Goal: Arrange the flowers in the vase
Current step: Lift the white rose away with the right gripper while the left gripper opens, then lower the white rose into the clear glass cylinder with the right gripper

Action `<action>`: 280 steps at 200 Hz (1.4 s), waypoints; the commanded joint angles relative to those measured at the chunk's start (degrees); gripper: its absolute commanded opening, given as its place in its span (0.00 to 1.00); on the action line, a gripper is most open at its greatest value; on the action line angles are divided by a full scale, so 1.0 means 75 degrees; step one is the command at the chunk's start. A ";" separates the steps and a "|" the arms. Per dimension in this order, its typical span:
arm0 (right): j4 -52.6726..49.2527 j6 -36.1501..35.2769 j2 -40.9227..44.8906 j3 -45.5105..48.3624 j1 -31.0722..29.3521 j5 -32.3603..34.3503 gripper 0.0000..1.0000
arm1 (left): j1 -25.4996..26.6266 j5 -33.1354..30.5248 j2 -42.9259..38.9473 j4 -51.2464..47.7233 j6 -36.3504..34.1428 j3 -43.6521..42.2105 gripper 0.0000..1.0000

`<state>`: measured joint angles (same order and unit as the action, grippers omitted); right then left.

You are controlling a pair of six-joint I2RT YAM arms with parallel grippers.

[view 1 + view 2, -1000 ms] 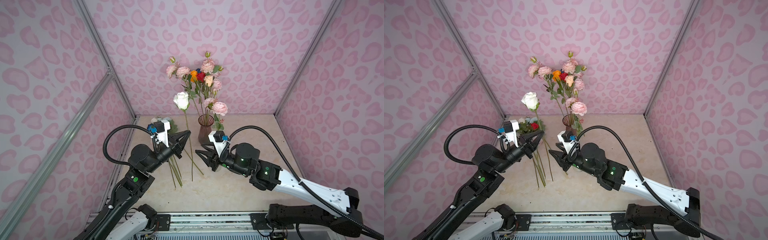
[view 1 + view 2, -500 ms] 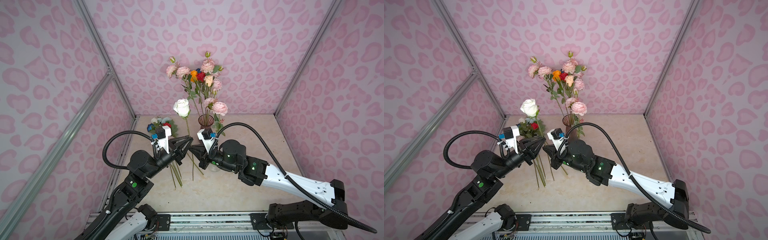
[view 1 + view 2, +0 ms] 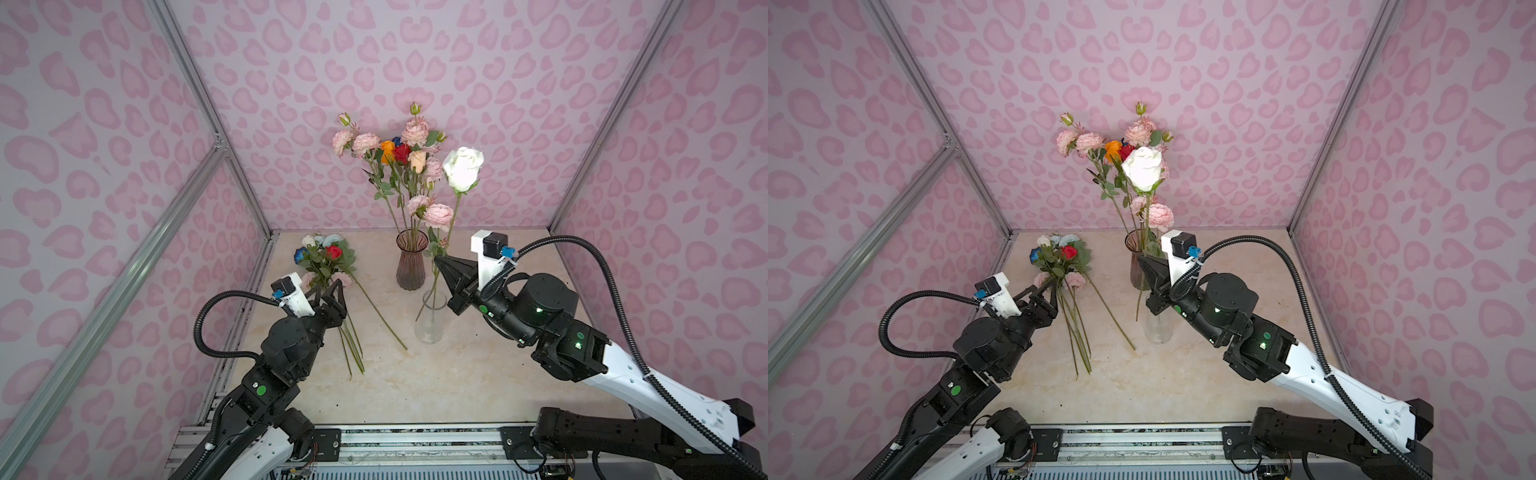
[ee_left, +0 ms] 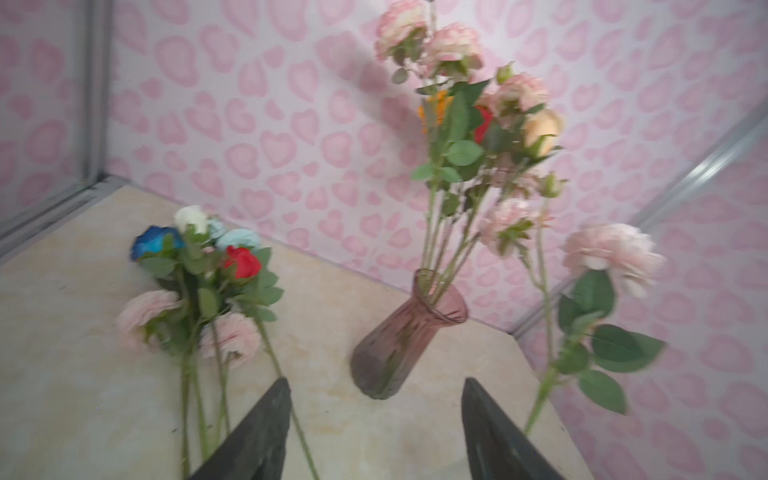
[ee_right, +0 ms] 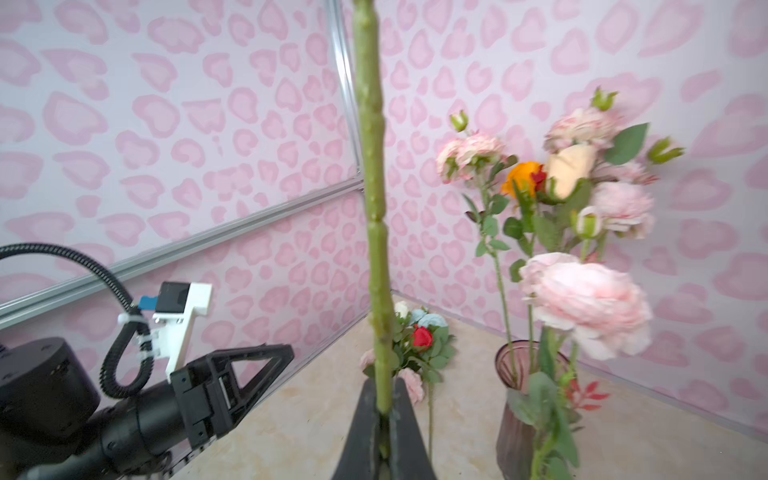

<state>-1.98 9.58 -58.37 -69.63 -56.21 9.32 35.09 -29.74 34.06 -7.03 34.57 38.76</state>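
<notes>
My right gripper holds the white rose's stem, its lower end outside the clear glass vase, and will next bring that end to the vase's opening (image 3: 434, 299) and go down to release the rose there.
A purple glass vase (image 3: 410, 266) (image 3: 1136, 270) stands at the back and holds several flowers (image 3: 399, 153): pink, orange, red and cream heads. My right gripper (image 3: 438, 259) (image 5: 384, 386) is shut on the green stem (image 5: 376, 208) of a white rose (image 3: 463, 174) (image 3: 1143, 168), held upright just right of the vase. The stem's lower end hangs beside a clear glass vase (image 3: 430, 320). Loose flowers (image 3: 326, 259) (image 4: 199, 282) lie on the table at the left. Above their stems, my left gripper (image 3: 332, 291) (image 4: 375, 384) is open and empty.
The pink patterned walls close in on three sides, with aluminium posts (image 3: 208, 108) in the corners. The marble tabletop (image 3: 457, 382) runs forward to a metal rail (image 3: 415, 436) at the front. The right arm's black cable (image 3: 582, 257) loops above its wrist.
The white rose passed from the left gripper to the right: the right shut on its stem, the left opened. The right arm carried it right of the vase; the left drew back.
</notes>
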 commanded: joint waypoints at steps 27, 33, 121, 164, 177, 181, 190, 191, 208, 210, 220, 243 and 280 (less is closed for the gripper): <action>-0.0398 -0.0159 0.0277 -0.0434 0.1296 -0.0265 0.00 | -0.0298 -0.0728 0.0471 -0.1003 0.0940 -0.0271 0.66; -0.0414 -0.0094 0.0248 -0.0482 0.1497 -0.0374 0.00 | -0.0333 -0.0630 0.0540 -0.1048 0.0977 -0.0248 0.66; 0.0151 0.0980 -0.0275 0.0079 0.2525 -0.1461 0.00 | -0.0530 -0.0270 0.1032 -0.1114 0.1075 -0.0334 0.66; 0.0680 0.1527 -0.0116 0.1260 0.2578 -0.1438 0.00 | -0.0609 -0.0123 0.1450 -0.0812 0.1152 -0.0516 0.66; 0.0852 0.1730 -0.0133 0.1598 0.2578 -0.1483 0.00 | -0.0645 -0.0050 0.1753 -0.0751 0.1222 -0.0516 0.66; 0.0917 0.1786 -0.0154 0.1701 0.2573 -0.1497 0.00 | -0.0647 -0.0013 0.1843 -0.0745 0.1232 -0.0496 0.66; 0.1085 0.1897 -0.0183 0.1929 0.2577 -0.1541 0.01 | -0.0659 0.0057 0.2085 -0.0749 0.1283 -0.0442 0.66; 0.1108 0.1909 -0.0191 0.1956 0.2574 -0.1544 0.01 | -0.0665 0.0066 0.2111 -0.0750 0.1284 -0.0438 0.66; 0.1365 0.2055 -0.0332 0.2277 0.2577 -0.1594 0.02 | -0.0680 0.0251 0.2503 -0.0745 0.1281 -0.0300 0.66; 0.1398 0.2072 -0.0352 0.2302 0.2579 -0.1594 0.02 | -0.0682 0.0288 0.2543 -0.0726 0.1261 -0.0286 0.65; 0.1552 0.2142 -0.0456 0.2474 0.2583 -0.1638 0.03 | -0.0683 0.0466 0.2693 -0.0625 0.1114 -0.0242 0.65; 0.1635 0.2167 -0.0631 0.2609 0.2581 -0.1787 0.07 | -0.0683 0.0526 0.2836 -0.0494 0.1069 -0.0261 0.65; 0.1819 0.2246 -0.0553 0.2871 0.2578 -0.1734 0.16 | -0.0694 0.0532 0.2988 -0.0422 0.1054 -0.0305 0.65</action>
<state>8.10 25.23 -62.87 -49.36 -36.86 -3.29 30.00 -26.09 55.75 -12.05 42.87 36.45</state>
